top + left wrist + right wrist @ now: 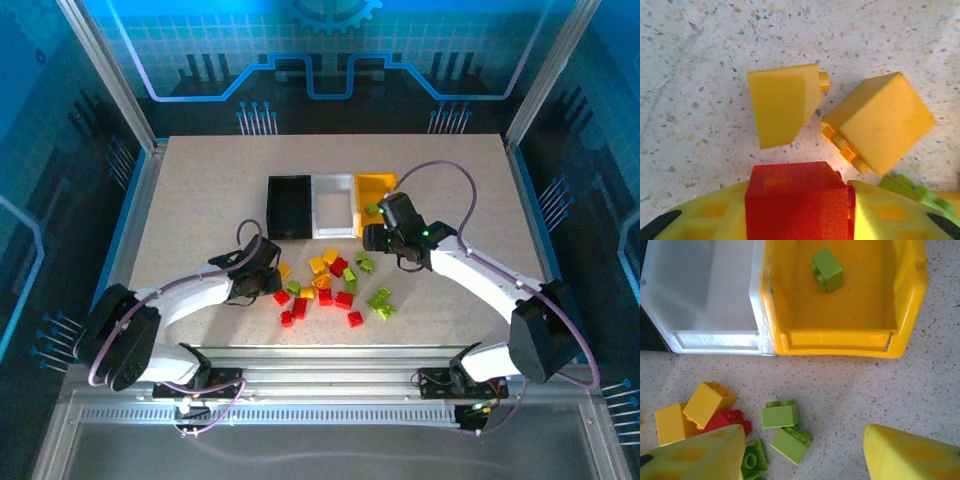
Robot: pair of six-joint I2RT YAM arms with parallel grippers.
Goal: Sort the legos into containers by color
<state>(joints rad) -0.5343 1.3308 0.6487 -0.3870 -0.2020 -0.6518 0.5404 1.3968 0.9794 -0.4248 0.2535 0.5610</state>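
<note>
My left gripper should next lift the red lego clear of the black bin's near side, move outward over the black bin's middle [290, 207] and release it.
The containers stand in a row at the table's middle: a black bin [289, 207], a white bin [334, 205] and a yellow bin [376, 188]. Red, yellow and green legos [335, 285] lie scattered in front of them. My left gripper [270, 272] is at the pile's left edge, shut on a red lego [797, 197] between its yellow fingers [890, 215]. Two yellow legos [782, 102] [880, 122] lie on the table just beyond it. My right gripper [805, 460] stands open above two green legos [781, 415], just in front of the yellow bin [840, 342]. One green lego [827, 268] lies inside that bin.
Beside the yellow bin stands the white bin [715, 337], with nothing showing inside it. Yellow legos [710, 402] and a red one [730, 420] lie by my right gripper's left finger [695, 455]. The table's edges and frame posts [110, 80] ring the work area.
</note>
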